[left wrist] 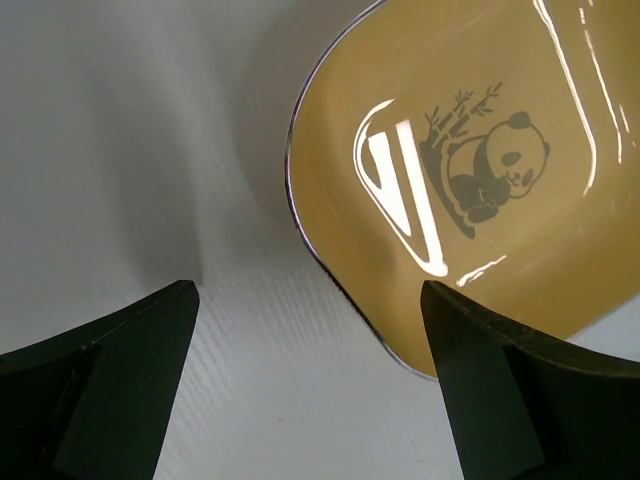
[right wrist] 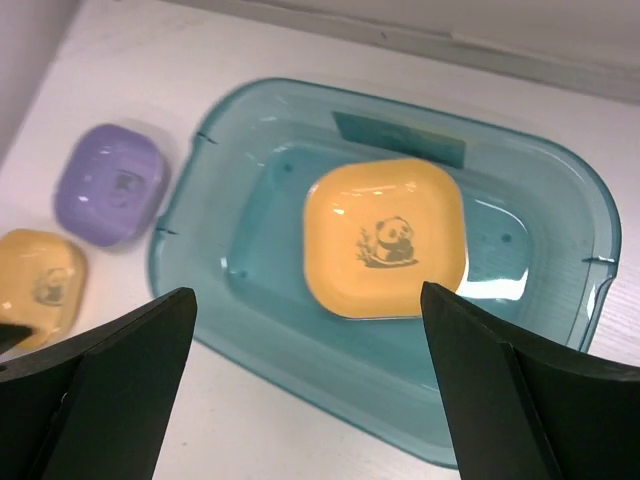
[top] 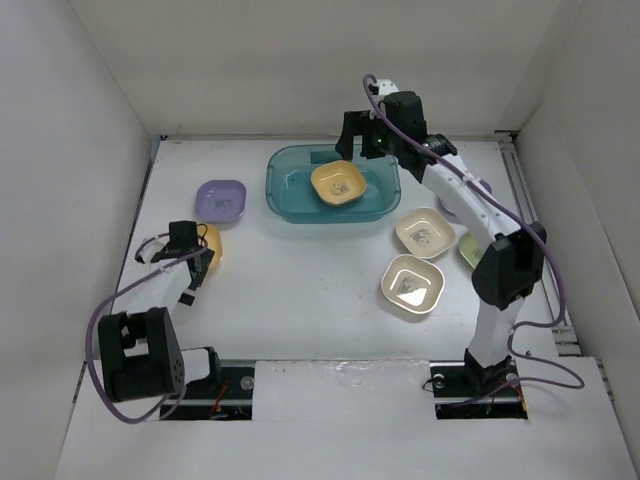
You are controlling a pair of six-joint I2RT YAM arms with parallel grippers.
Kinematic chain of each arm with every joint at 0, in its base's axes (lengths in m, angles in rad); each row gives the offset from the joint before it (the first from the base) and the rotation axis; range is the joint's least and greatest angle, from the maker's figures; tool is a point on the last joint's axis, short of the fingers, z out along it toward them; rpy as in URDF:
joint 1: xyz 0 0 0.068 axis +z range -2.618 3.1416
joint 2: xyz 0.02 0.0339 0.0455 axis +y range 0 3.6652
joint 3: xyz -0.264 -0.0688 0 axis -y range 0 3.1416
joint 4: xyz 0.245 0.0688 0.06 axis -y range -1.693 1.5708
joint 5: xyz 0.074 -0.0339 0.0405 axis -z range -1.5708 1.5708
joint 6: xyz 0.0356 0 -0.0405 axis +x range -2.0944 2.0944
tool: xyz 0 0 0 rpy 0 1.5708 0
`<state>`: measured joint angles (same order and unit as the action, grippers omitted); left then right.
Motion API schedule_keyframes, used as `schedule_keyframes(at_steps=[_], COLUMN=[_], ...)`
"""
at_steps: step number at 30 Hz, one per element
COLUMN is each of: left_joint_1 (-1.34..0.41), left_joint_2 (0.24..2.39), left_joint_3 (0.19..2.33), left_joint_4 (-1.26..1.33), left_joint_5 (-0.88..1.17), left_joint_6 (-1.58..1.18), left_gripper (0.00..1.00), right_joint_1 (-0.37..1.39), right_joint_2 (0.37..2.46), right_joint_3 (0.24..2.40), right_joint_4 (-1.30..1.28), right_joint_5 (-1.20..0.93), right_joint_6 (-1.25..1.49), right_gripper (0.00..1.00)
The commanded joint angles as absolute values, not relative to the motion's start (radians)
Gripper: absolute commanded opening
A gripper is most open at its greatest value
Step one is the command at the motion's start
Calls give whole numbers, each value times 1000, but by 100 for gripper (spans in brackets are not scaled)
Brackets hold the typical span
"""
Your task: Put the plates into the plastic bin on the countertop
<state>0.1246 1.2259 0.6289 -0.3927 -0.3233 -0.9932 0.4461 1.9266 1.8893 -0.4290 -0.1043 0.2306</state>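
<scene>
Next, my left gripper stays there and closes across the orange plate's rim, one finger inside, as the rim runs between the open fingers in the left wrist view.
The teal plastic bin (top: 285, 200) stands at the back middle of the white countertop (top: 300, 300), and one orange plate (top: 337, 183) lies flat inside it. My right gripper (top: 365, 135) hovers open over the bin's far rim with nothing between its fingers. In the right wrist view the bin (right wrist: 250, 240) and that plate (right wrist: 385, 235) lie below the open right gripper (right wrist: 308, 292). A second orange plate (top: 211, 243) sits at the left. My left gripper (top: 192, 265) is open right beside it; in the left wrist view one fingertip (left wrist: 470, 340) overlaps the plate's (left wrist: 470, 190) rim.
A lavender plate (top: 221, 200) lies left of the bin. Two cream plates (top: 425, 232) (top: 413, 284) sit at the right, near my right arm. A pale green plate (top: 468, 248) shows partly behind that arm. White walls bound the surface on three sides.
</scene>
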Motion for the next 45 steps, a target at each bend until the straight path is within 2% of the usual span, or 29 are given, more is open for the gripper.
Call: schedule_keyframes(at_steps=[1, 4, 6, 7, 8, 11, 12, 16, 18, 21, 22, 25, 27, 31, 33, 40, 45], left_joint_1=[124, 124, 124, 124, 124, 124, 124, 124, 124, 124, 124, 92, -10, -224, -261, -330, -351], left_joint_2=[1287, 1330, 1342, 1333, 1322, 1205, 1159, 848, 767, 699, 716, 914, 1099, 1395, 1512, 1981, 2098], left_joint_3=[617, 617, 589, 580, 571, 517, 496, 532, 580, 670, 693, 848, 1001, 1311, 1487, 1891, 1935], left_joint_4=[-318, -318, -308, -331, -354, -429, -448, -578, -624, -467, -407, -287, -253, -278, -304, -428, -441], left_joint_5=[-357, -357, -348, -362, -362, -374, -383, -422, -422, -353, -253, -111, -46, -123, -108, -63, -54], left_joint_6=[-1061, -1101, -1120, -1159, -1186, -1235, -1255, -1250, -1230, -1021, -955, -797, -747, -669, -640, -578, -598], left_gripper=[92, 80, 68, 46, 29, 3, 0, 0, 0, 0, 0, 0, 0, 0, 0, 0, 0], right_joint_1=[468, 488, 497, 497, 497, 497, 497, 497, 497, 488, 476, 465, 465, 443, 443, 453, 453], right_joint_2=[1850, 1812, 1798, 1789, 1789, 1789, 1789, 1789, 1789, 1766, 1755, 1700, 1660, 1465, 1387, 1106, 896], right_joint_3=[1862, 1844, 1835, 1835, 1835, 1845, 1845, 1855, 1864, 1852, 1842, 1793, 1723, 1516, 1368, 1053, 907], right_joint_4=[-360, -351, -351, -351, -351, -351, -363, -373, -385, -385, -385, -417, -428, -454, -454, -547, -627], right_joint_5=[-143, -143, -143, -143, -143, -152, -152, -163, -163, -163, -163, -120, -31, 98, 158, 349, 385], right_joint_6=[210, 199, 199, 199, 199, 199, 199, 199, 199, 199, 209, 209, 218, 244, 253, 382, 472], right_gripper=[100, 100, 100, 100, 100, 100, 100, 100, 100, 100, 100, 100, 100, 100, 100, 100, 100])
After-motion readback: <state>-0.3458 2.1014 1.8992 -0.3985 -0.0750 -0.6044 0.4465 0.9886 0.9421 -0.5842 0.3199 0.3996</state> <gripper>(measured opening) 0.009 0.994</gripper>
